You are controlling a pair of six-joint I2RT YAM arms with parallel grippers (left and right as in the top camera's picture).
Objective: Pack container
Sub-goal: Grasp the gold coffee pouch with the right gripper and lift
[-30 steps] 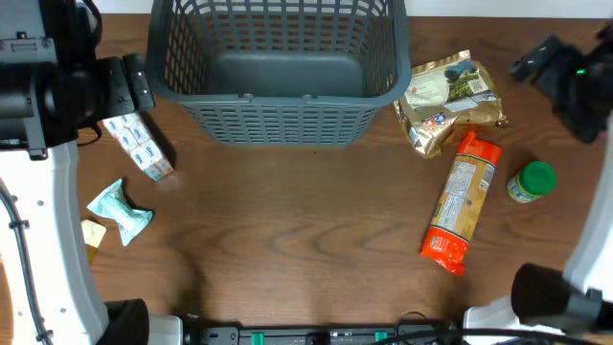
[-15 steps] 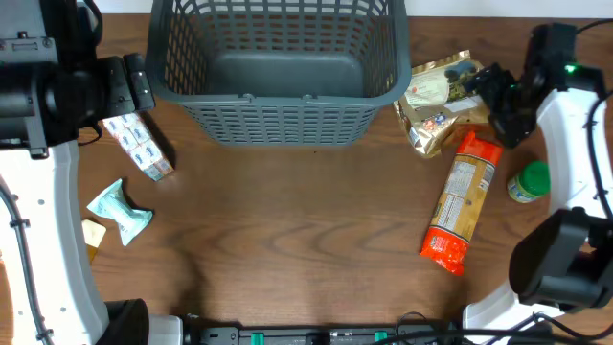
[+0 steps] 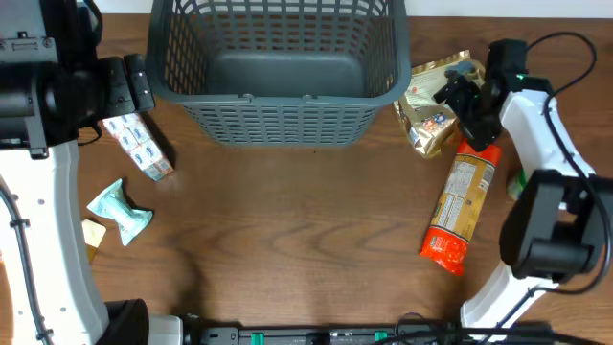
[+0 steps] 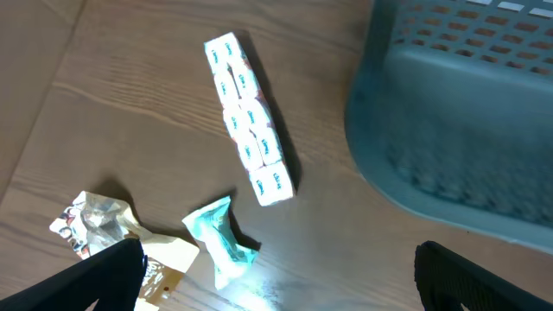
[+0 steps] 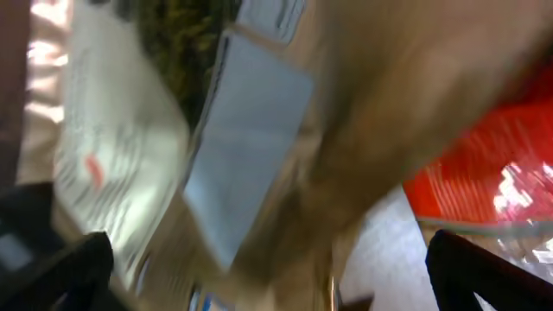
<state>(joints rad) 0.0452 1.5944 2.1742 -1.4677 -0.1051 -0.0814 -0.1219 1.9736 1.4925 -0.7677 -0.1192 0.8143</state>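
My right gripper is above the gold foil bag (image 3: 426, 110), which isn't far enough between its fingers yet. It needs to shift slightly toward the basket next, then go down onto the bag.
The container (image 3: 278, 99), a large dark grey slotted basket, stands empty at the back centre; its corner shows in the left wrist view (image 4: 467, 112). My right gripper (image 3: 460, 101) is open, just above a gold foil bag (image 3: 426, 110) to the right of the basket. The right wrist view is blurred, with the gold bag (image 5: 259, 130) filling most of the space between the fingers (image 5: 276, 276). My left gripper (image 3: 129, 86) is open and empty (image 4: 276, 285), held above the table left of the basket.
A long orange-red packet (image 3: 460, 206) lies below the gold bag, and a green-lidded jar (image 3: 517, 182) is mostly hidden behind the right arm. On the left lie a white-and-blue box strip (image 3: 139, 146), a teal packet (image 3: 120, 211) and a tan wrapper (image 3: 93, 235).
My right arm has swung left from the table's right edge to just over the gold bag, and now hides most of the jar. The left arm has not moved.
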